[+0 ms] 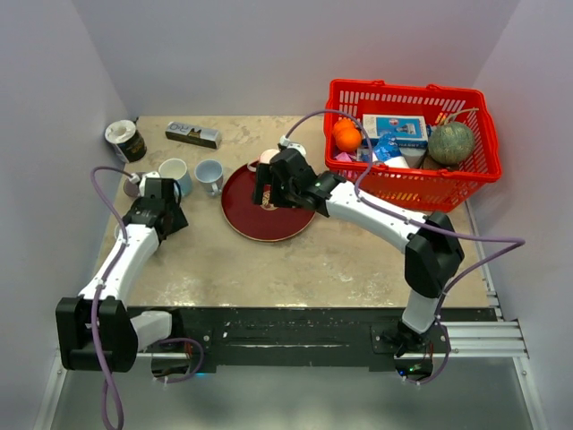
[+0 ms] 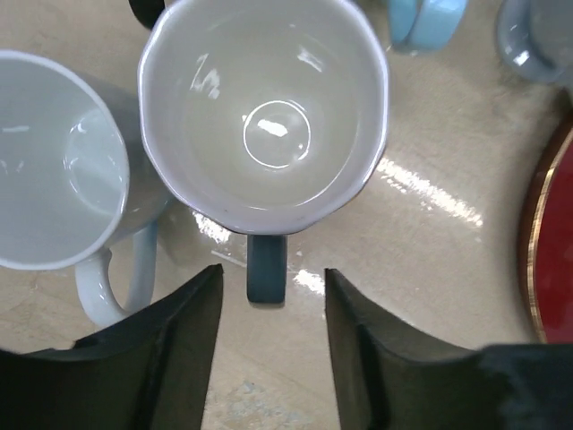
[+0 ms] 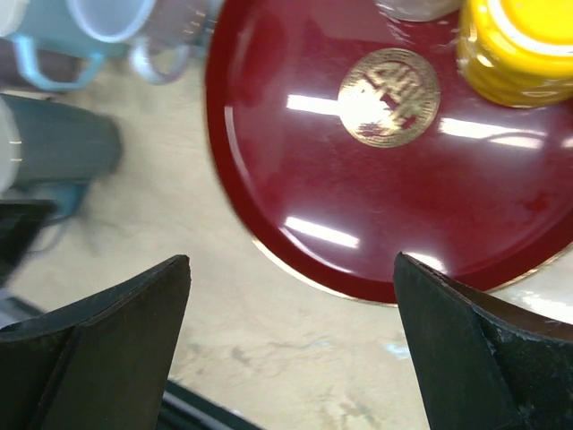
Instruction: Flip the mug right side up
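My right gripper is above the yellow item (image 3: 515,55), which stands to the gripper's right in the wrist view. My right gripper should next move that way and down beside the item.
A dark mug with a white inside (image 2: 264,107) stands upright with its mouth up; its dark handle (image 2: 266,267) points at my left gripper. My left gripper (image 2: 271,271) is open and empty, its fingertips on either side of the handle's end without touching it. In the top view the left gripper (image 1: 145,186) covers most of this mug at the table's left. The mug also shows blurred in the right wrist view (image 3: 54,143). My right gripper (image 3: 291,260) is open and empty above a red plate (image 3: 376,197), as the top view (image 1: 262,193) also shows.
A white mug (image 2: 54,179) stands upright close to the left of the dark mug. A light blue mug (image 1: 173,170) and a grey mug (image 1: 209,175) stand behind. A yellow item (image 3: 519,45) is on the plate. A can (image 1: 125,141), a box (image 1: 192,134) and a red basket (image 1: 474,170) are at the back.
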Robot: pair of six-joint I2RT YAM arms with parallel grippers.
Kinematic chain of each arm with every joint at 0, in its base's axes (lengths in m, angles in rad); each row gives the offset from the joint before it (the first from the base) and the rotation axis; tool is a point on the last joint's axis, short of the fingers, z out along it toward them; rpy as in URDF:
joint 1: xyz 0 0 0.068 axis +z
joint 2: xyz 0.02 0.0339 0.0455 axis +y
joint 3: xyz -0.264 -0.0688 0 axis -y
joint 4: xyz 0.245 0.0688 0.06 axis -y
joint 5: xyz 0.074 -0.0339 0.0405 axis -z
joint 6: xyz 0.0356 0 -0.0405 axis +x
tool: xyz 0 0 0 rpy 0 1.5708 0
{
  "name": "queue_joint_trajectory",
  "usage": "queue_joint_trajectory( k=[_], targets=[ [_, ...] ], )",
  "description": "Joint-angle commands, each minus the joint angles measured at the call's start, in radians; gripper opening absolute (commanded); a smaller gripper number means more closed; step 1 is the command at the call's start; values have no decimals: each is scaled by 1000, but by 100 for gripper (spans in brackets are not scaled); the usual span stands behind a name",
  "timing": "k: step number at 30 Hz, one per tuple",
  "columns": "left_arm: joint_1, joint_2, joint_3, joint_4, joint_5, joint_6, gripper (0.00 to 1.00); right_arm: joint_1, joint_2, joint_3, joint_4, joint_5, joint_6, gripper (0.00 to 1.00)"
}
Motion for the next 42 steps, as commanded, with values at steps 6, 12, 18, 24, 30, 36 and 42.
queue_joint_trajectory(
  k=[6, 12, 18, 24, 30, 36, 42],
  targets=[
    [8, -117, 146, -43, 53, 9, 67, -35, 52, 112, -46, 202, -263, 99],
    [8, -175, 209, -57, 153, 46, 74, -59, 104, 122, -23, 204, -568, 99],
    [8, -191, 244, -51, 251, 66, 77, -96, 202, 142, -86, 170, -776, 98],
    [8, -198, 238, -51, 274, 74, 79, -104, 253, 152, -80, 303, -849, 98],
    [8, -208, 226, -53, 277, 75, 79, -106, 268, 126, -26, 340, -875, 97],
    [8, -215, 218, -53, 280, 75, 80, -104, 260, 62, 63, 235, -899, 96],
    [8, -221, 211, -56, 282, 71, 80, -106, 213, 13, 108, 133, -863, 93]
  ],
)
